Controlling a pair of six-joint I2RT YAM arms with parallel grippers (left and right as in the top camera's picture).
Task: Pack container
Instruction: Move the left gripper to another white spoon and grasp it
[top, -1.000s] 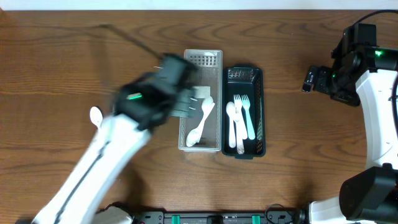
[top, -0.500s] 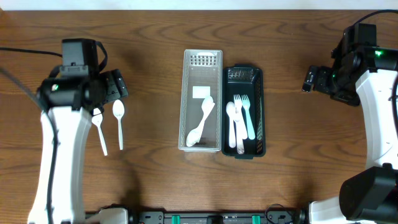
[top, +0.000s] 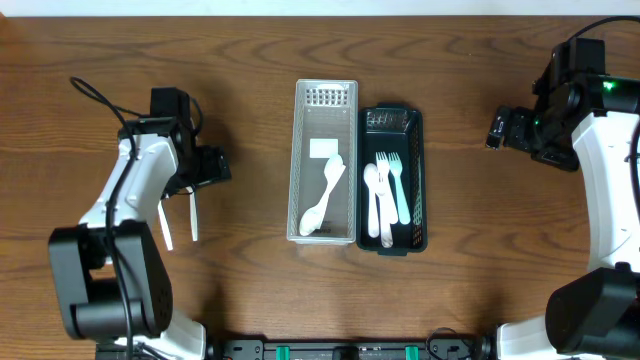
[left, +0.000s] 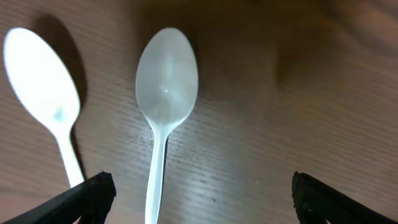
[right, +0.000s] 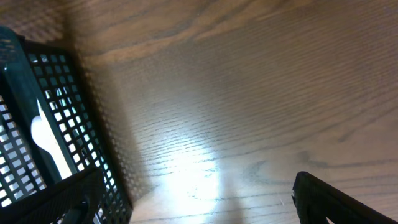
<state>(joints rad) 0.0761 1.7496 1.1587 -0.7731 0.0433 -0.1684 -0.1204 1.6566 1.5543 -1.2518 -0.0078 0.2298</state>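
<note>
Next, my left gripper will lower to the white spoon's handle, near its bowl (top: 192, 194) (left: 159, 143).
Two white plastic spoons lie side by side on the wood table at the left, their handles (top: 192, 218) showing below my left arm. My left gripper (top: 200, 168) hangs open just above them. In the left wrist view one spoon (left: 166, 81) runs down between the fingers, nearer the left one, and the other spoon (left: 43, 81) lies outside. A clear container (top: 350, 100) in the middle holds two overlapping white spoons (top: 322, 195). Beside it a dark container (top: 418, 120) holds white spoons and forks and a teal fork (top: 400, 195). My right gripper (top: 500, 128) is open, empty, right of the containers.
In the right wrist view the dark mesh container (right: 99, 130) stands at the left, with bare wood under the right gripper (right: 196, 196). A black cable (top: 95, 95) loops behind the left arm. The two containers touch along their long sides.
My left arm has swung from above the clear container to the left and now sits low over the two spoons on the table. The right arm has not moved.
</note>
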